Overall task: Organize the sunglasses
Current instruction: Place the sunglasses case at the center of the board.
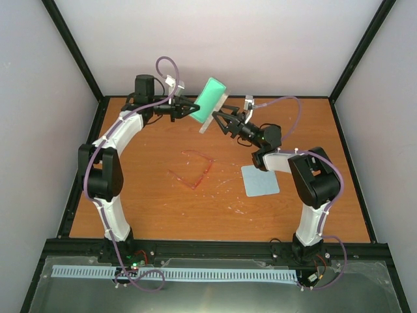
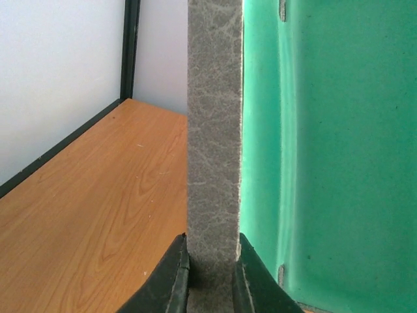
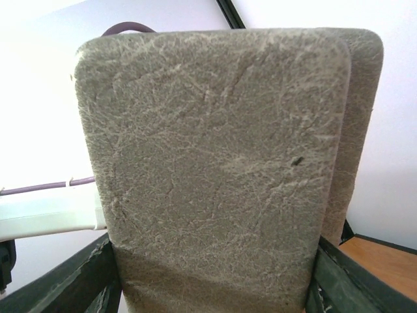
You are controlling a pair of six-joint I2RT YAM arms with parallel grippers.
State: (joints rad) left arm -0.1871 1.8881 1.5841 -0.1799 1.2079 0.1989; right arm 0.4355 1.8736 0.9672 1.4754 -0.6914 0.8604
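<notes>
Bare tabletop beyond the cloth lies below my left gripper, rightward in the top view, so next that gripper needs to come down and across to release the case there.
The grey case is held open in the air over the back middle of the table, its green inside facing up and left. My left gripper is shut on a grey flap of the case, with the green lining to the right of it. My right gripper grips the case's grey outer panel across its width, a finger against each side. The red-pink sunglasses lie unfolded on the table's middle, apart from both grippers.
A light blue square cloth lies flat on the table right of the sunglasses, under the right arm. Black frame posts and pale walls close in the wooden table.
</notes>
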